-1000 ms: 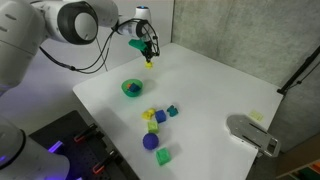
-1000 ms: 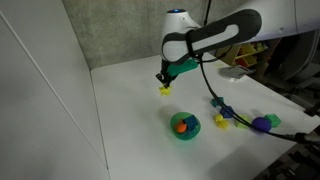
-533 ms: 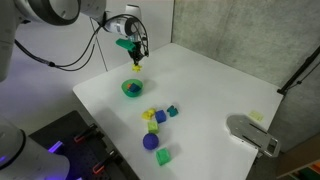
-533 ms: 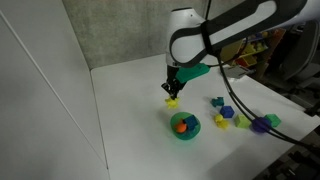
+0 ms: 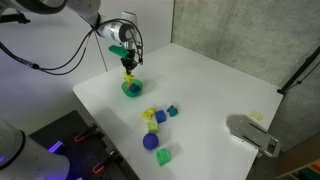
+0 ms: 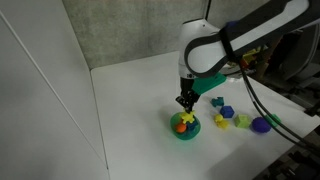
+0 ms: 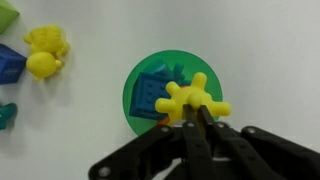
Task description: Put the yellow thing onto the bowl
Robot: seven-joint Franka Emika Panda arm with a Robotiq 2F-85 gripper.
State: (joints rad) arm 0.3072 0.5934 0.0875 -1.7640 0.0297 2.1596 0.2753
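Observation:
To set the yellow thing inside the green bowl's rim beside the orange piece, my gripper should lower it first, shifting slightly.
My gripper is shut on the yellow thing, a small bright yellow knobby toy piece. It hangs just above the green bowl, over its far side. The bowl has a teal inside and holds a blue block and an orange piece. In both exterior views the gripper points straight down over the bowl, with the yellow thing at its tips, close to the rim. I cannot tell whether it touches the bowl's contents.
Beside the bowl lie a yellow toy, a blue block, a purple-blue ball, a green block and a pale yellow scrap. A grey device sits at the table's edge. The white table ends near the bowl.
The gripper has carried the yellow thing from the far part of the table toward the bowl and lowered it; it now hangs right over the bowl.

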